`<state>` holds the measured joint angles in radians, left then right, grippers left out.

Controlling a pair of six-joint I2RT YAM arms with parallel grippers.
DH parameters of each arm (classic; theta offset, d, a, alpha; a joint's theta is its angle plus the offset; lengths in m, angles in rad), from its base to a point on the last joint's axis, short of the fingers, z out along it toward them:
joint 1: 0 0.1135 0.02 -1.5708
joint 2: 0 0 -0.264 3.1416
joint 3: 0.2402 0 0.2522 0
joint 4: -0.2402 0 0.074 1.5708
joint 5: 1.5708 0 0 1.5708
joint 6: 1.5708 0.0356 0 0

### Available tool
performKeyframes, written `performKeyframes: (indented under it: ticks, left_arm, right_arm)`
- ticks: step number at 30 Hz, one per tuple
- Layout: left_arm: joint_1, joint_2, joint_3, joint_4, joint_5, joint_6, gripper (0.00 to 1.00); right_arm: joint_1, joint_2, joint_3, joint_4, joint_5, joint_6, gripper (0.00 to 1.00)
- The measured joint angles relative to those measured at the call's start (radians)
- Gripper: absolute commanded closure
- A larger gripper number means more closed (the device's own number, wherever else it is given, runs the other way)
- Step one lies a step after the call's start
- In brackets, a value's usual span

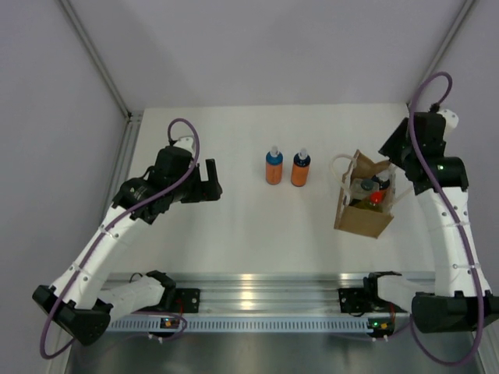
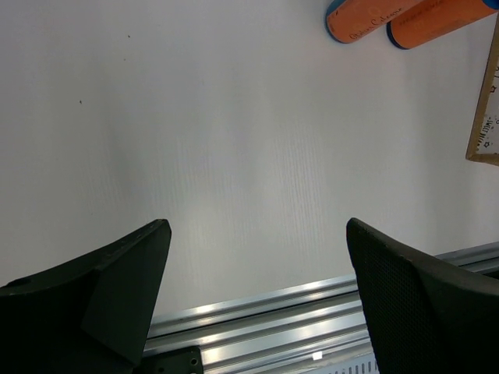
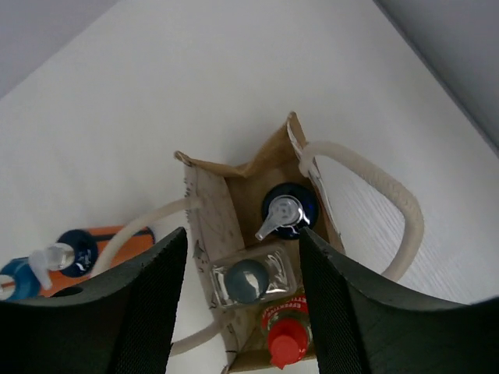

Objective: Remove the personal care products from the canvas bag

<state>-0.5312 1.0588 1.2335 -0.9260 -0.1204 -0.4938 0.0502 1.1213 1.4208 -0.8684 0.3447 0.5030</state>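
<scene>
I need to lower my right gripper into the bag's opening onto the silver pump at the bag's far end [image 1: 382, 179] [image 3: 284, 211], because the pump sits exposed, clear of the neighboring bottles' caps.
The canvas bag [image 1: 360, 214] stands upright at the right of the table, with cream handles and an open top. In the right wrist view the bag [image 3: 209, 210] holds a bottle with a dark blue cap and silver pump [image 3: 287, 212], a clear squarish bottle with a dark cap [image 3: 251, 279] and a red-capped bottle [image 3: 284, 343]. My right gripper [image 3: 243, 234] is open and empty above the bag's mouth; it also shows in the top view [image 1: 387, 156]. Two orange bottles [image 1: 274, 167] [image 1: 300, 169] stand on the table left of the bag. My left gripper [image 1: 209, 181] [image 2: 257, 227] is open and empty over bare table.
The metal rail [image 1: 273, 288] runs along the near table edge and shows in the left wrist view [image 2: 312, 327]. The orange bottles [image 2: 366, 17] and the bag's edge [image 2: 487, 117] lie at that view's top right. Grey walls enclose the table.
</scene>
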Motion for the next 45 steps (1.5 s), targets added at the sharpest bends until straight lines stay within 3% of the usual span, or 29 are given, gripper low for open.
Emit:
performKeyframes:
  ticks: [5, 16, 35, 45]
  left_arm:
    - [0.0, 0.011, 0.0, 0.0, 0.001, 0.011, 0.01]
    - [0.0, 0.013, 0.0, 0.0, 0.019, 0.026, 0.02]
    - [0.0, 0.012, -0.011, 0.0, 0.019, 0.026, 0.01]
    - [0.0, 0.012, -0.011, 0.0, 0.018, 0.026, 0.01]
  right_arm:
    - [-0.031, 0.089, -0.073, -0.042, -0.024, 0.051, 0.45]
    - [-0.032, 0.216, -0.075, -0.054, 0.032, 0.137, 0.52]
    - [-0.032, 0.222, -0.151, -0.042, 0.089, 0.226, 0.56]
    - [-0.032, 0.265, -0.151, -0.037, 0.091, 0.232, 0.65]
